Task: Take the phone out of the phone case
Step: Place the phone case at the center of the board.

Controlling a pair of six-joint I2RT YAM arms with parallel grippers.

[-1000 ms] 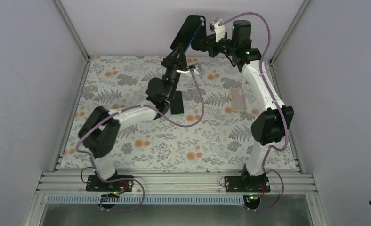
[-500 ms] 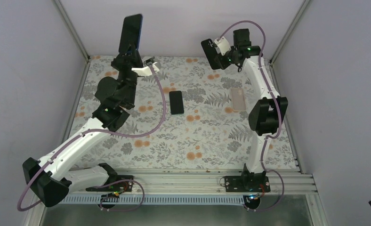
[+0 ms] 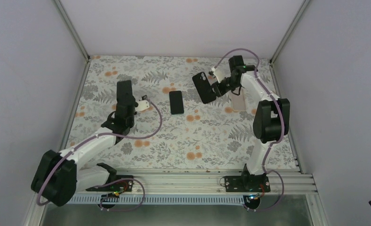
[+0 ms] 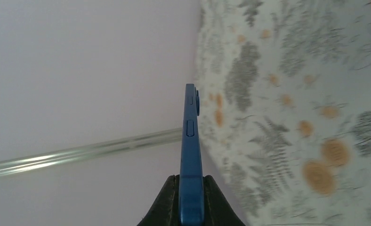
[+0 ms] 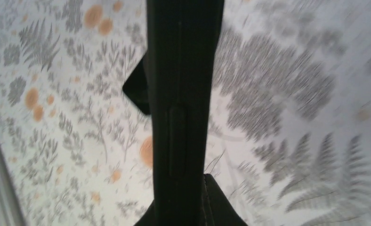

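The case is empty, so my right gripper will next bring it down and back onto the empty table between the second black phone and beige case.
My left gripper is shut on a blue phone and holds it upright above the left part of the floral table. In the left wrist view the phone's blue edge stands up between my fingers. My right gripper is shut on an empty black phone case and holds it above the table's back right. In the right wrist view the case fills the middle, edge-on. Phone and case are well apart.
A second black phone lies flat at the table's middle. A pale beige case lies flat at the right, under the right arm. White walls and metal posts enclose the table on three sides.
The two grippers were together high at the back. The left arm swung left and down with the phone; the right arm came down with the black case. The phone is out of the case.
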